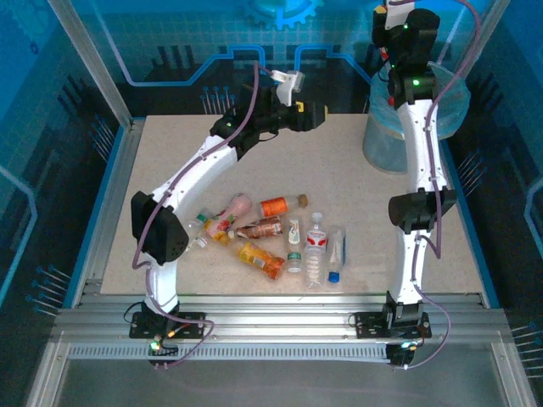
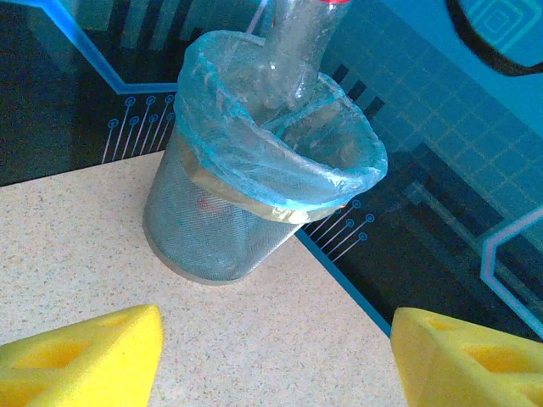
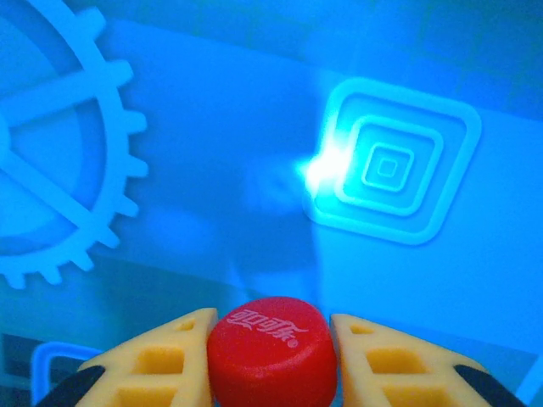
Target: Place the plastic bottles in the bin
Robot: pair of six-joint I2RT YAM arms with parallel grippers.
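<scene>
The bottle's lower end already hangs inside, so its red cap goes down with my right gripper toward the bin's opening [image 1: 450,97] below and comes free next.
My right gripper [image 3: 271,320] is shut on the red cap [image 3: 271,356] of a clear plastic bottle [image 2: 293,59]. In the left wrist view that bottle hangs upright with its lower end inside the bin [image 2: 221,229], a grey mesh bucket lined with a pale blue bag, standing at the table's far right corner [image 1: 383,146]. My left gripper [image 1: 310,114] is open and holds nothing; it hovers over the back middle of the table, with its yellow fingers [image 2: 93,352] facing the bin. Several more bottles lie in a cluster near the front: a pink one [image 1: 240,204], an orange one [image 1: 276,206] and a clear one [image 1: 316,248].
The right arm [image 1: 420,161] rises along the table's right side, just in front of the bin. The table's blue edge [image 2: 356,297] runs close behind the bin. Blue panels wall in the back and sides.
</scene>
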